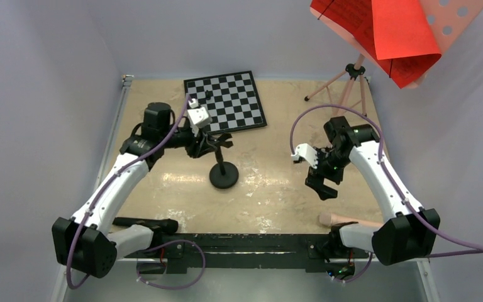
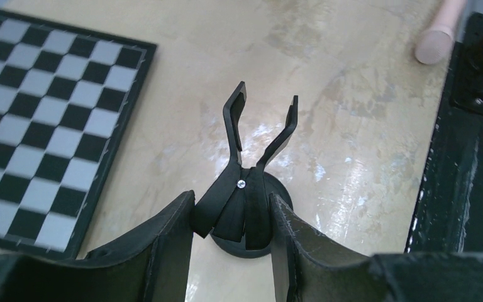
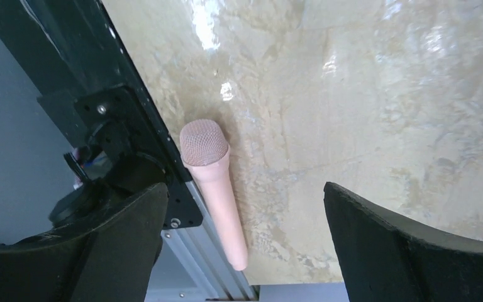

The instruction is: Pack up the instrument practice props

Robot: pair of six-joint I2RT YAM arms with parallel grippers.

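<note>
I will swing the stand over to the left in the top view, where the table's side edge lies from my left gripper, to the clear spot near that edge, and release it.
The black round-base peg stand [image 1: 224, 176] stands upright mid-table. My left gripper [image 1: 217, 143] is shut on its forked top clip [image 2: 239, 207], one finger [image 2: 163, 251] on each side, with the round base below. My right gripper [image 1: 321, 185] hangs open and empty above the front right of the table. The peach tube [image 1: 346, 219] lies there along the front rail, and it sits below and between the open fingers in the right wrist view [image 3: 217, 195], mesh end up. The pink music stand [image 1: 347, 82] stands at the back right with red sheets [image 1: 383, 31] on its perforated desk [image 1: 453, 19].
The black-and-white chessboard [image 1: 226, 100] lies at the back centre with a small piece on it, left of the stand in the left wrist view [image 2: 38, 126]. A black bar [image 1: 144, 223] lies at the front left. A black rail [image 1: 251, 242] runs along the front edge. Grey walls enclose the table.
</note>
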